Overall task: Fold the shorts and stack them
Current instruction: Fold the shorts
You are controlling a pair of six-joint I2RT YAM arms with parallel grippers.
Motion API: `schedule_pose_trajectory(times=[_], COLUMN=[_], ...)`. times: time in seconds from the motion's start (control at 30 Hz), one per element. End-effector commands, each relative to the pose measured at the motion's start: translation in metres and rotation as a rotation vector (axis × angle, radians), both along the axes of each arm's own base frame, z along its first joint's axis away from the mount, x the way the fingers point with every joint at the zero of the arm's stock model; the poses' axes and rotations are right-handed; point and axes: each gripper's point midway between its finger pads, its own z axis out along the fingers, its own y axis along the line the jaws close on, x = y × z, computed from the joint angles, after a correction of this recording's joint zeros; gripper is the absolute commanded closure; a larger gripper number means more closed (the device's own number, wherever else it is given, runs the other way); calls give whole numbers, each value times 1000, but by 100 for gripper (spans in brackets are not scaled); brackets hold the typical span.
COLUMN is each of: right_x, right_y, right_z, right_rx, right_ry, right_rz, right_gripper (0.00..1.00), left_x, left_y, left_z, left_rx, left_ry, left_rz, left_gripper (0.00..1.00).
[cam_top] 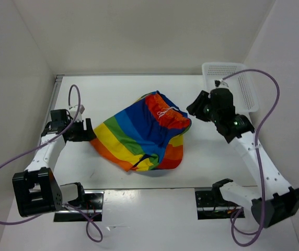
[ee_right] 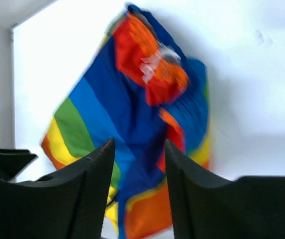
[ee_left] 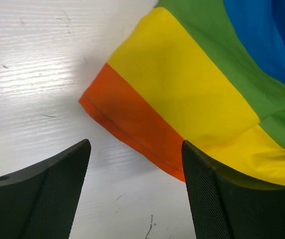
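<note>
My left gripper will next go down onto the shorts' orange hem corner [cam_top: 95, 144] [ee_left: 99, 103] with its fingers still open.
The rainbow-striped shorts [cam_top: 144, 133] lie crumpled in the middle of the table, the white drawstring [cam_top: 165, 112] on the red waistband at the upper right. My left gripper [cam_top: 87, 130] is open and empty, low over the table, just left of the shorts' orange hem corner [ee_left: 127, 117]. My right gripper [cam_top: 195, 109] is open and empty, raised to the right of the waistband. In the right wrist view, blurred, the shorts [ee_right: 132, 109] lie beyond its fingers [ee_right: 90, 174].
A white mesh basket [cam_top: 233, 83] stands at the back right, close behind the right arm. White walls close in the table on the left, back and right.
</note>
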Motion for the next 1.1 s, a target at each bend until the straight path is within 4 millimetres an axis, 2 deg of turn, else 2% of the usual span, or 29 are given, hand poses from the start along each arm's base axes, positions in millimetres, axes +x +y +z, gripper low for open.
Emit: schedule_pose_trajectory(times=[0.0, 0.03, 0.07, 0.13, 0.17, 0.2, 0.23, 0.27, 0.3, 0.33, 0.37, 0.4, 0.43, 0.47, 0.5, 0.53, 0.57, 0.6, 0.63, 0.7, 0.73, 0.77, 0.83, 0.87, 0.93, 0.97, 1.07], right_x=[45, 53, 70, 83, 90, 106, 112, 123, 134, 145, 156, 165, 175, 188, 196, 205, 214, 220, 229, 239, 250, 252, 265, 265, 272, 275, 277], right_y=[26, 31, 44, 68, 82, 96, 105, 113, 125, 124, 126, 126, 127, 126, 125, 124, 121, 119, 120, 113, 116, 110, 113, 111, 115, 113, 114], right_z=[38, 39, 42, 43, 56, 30, 21, 27, -2, -10, -6, -10, -39, -32, -40, -69, -66, -74, -88, -101, -111, -121, -136, -142, -141, -152, -157], right_rx=[-9, -25, -31, -22, -23, -55, -66, -68, -104, -127, -132, -149, -198, -219, -248, -296, -320, -357, -389, -457, -479, -523, -561, -577, -575, -573, -576], right_ry=[-107, -106, -111, -121, -149, -95, -72, -84, -34, -26, -42, -47, 8, -16, -3, 41, 39, 47, 66, 79, 82, 109, 122, 141, 122, 142, 149], right_rz=[30, 35, 61, 132, 169, 190, 217, 215, 239, 211, 193, 180, 177, 153, 139, 134, 100, 101, 97, 80, 76, 61, 74, 72, 73, 80, 82], right_gripper=[54, 67, 72, 83, 83, 83, 82, 75, 72, 70, 58, 50, 41, 29, 26, 26, 24, 24, 24, 25, 25, 25, 27, 27, 29, 31, 36], left_x=[9, 10, 9, 10, 8, 10, 12, 13, 18, 17, 19, 19, 21, 22, 22, 25, 23, 26, 25, 24, 28, 24, 26, 28, 30, 33, 38], left_y=[13, 13, 16, 19, 19, 17, 15, 14, 14, 12, 10, 10, 9, 10, 10, 10, 7, 7, 7, 8, 9, 10, 10, 11, 11, 12, 13], left_z=[3, -3, -8, -21, -27, -34, -36, -37, -42, -47, -49, -57, -59, -61, -66, -68, -72, -71, -74, -77, -74, -78, -76, -73, -70, -68, -60], left_rx=[43, 41, 39, 33, 30, 16, 7, -1, -10, -21, -30, -35, -43, -43, -46, -44, -48, -45, -47, -42, -39, -37, -36, -36, -35, -33, -30], left_ry=[-36, -25, -14, 13, 26, 42, 42, 40, 36, 52, 53, 74, 73, 73, 83, 79, 93, 82, 92, 103, 92, 116, 113, 111, 109, 100, 88], left_rz=[36, 36, 45, 54, 53, 46, 40, 34, 28, 23, 17, 17, 12, 12, 12, 12, 1, 1, 1, 6, 6, 11, 11, 11, 11, 11, 11], left_gripper=[19, 19, 19, 19, 17, 13, 10, 8, 6, 5, 5, 5, 5, 7, 12, 17, 23, 36, 46, 65, 80, 87, 94, 96, 98, 98, 100])
